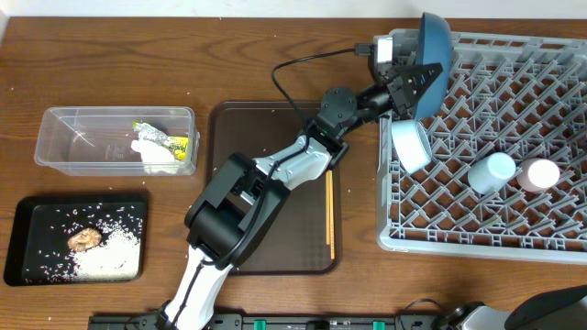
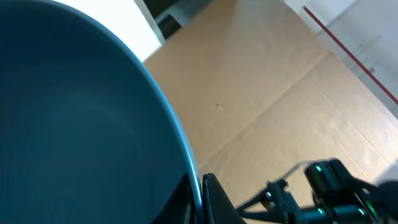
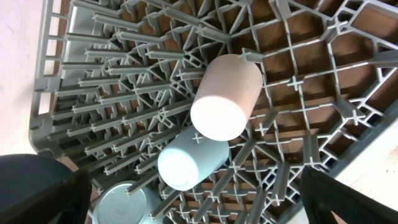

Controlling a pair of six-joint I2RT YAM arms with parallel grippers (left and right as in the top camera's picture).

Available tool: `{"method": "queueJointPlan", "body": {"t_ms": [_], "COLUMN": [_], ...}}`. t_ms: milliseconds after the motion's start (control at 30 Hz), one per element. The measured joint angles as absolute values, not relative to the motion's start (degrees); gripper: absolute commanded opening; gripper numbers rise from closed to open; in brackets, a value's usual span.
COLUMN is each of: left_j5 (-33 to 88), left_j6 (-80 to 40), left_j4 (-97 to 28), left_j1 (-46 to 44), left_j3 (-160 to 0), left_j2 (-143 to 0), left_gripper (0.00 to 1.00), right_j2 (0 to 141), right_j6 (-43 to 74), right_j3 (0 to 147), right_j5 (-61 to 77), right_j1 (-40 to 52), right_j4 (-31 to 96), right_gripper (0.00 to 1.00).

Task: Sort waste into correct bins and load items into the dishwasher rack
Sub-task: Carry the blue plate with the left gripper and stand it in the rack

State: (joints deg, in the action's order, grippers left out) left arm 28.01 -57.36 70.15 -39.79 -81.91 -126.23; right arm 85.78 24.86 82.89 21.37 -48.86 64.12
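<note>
The left gripper should next move down into the rack's far corner (image 1: 407,48) beyond the white bowl and let go of the blue plate's rim, because the plate is still hanging above the rack.
My left gripper (image 1: 413,84) is shut on the rim of the large blue plate (image 1: 435,44) and holds it on edge over the far left corner of the grey dishwasher rack (image 1: 550,240). In the left wrist view the plate (image 2: 74,124) fills the left side, with its rim between the jaws (image 2: 200,200). The white bowl (image 1: 410,145), light blue cup (image 1: 492,171) and pink cup (image 1: 539,174) lie in the rack. The chopsticks (image 1: 329,215) lie on the brown tray (image 1: 229,124). My right gripper (image 3: 196,202) is open off to the right of the pink cup (image 3: 225,96) and light blue cup (image 3: 189,163). No carrot is in view.
The clear tub (image 1: 64,137) at the left holds the white tissue (image 1: 149,148) and the yellow-green wrapper (image 1: 170,139). The black tray (image 1: 23,243) at the front left holds rice (image 1: 105,255) and the brown food piece (image 1: 84,238). My left arm crosses the brown tray.
</note>
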Motion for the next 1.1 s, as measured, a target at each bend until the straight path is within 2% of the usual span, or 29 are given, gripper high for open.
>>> {"method": "queueJointPlan", "body": {"t_ms": [333,633,900,933,967,1100], "left_j5": [24.1,24.0,24.5,24.5,24.5,24.6], "left_j6": [-57.4,-59.6,-60.4,-60.4,-60.5,-60.4], "left_j4": [69.9,75.3,74.7,74.6,74.6,74.3], "left_j1": [-39.8,-39.8,-39.8,-39.8,-39.8,-39.7], "left_j3": [-84.2,-88.1,-88.7,-88.7,-88.7,-88.8], "left_j2": [-126.6,-133.7,-136.7,-136.7,-136.7,-136.7], "left_gripper": [0.06,0.06,0.06,0.08,0.15,0.48], "right_j2": [85.8,85.8,85.8,85.8,85.8,85.8], "right_j6": [24.8,24.5,24.3,24.3,24.3,24.3], "right_j3": [82.9,82.9,82.9,82.9,82.9,82.9], "right_j5": [21.0,20.8,20.0,19.9,19.9,19.7], "right_j1": [-48.9,-48.9,-48.9,-48.9,-48.9,-48.9], "right_j4": [64.5,65.2,65.3,65.2,65.2,65.1], "right_gripper": [0.99,0.99,0.99,0.99,0.99,0.99]}}
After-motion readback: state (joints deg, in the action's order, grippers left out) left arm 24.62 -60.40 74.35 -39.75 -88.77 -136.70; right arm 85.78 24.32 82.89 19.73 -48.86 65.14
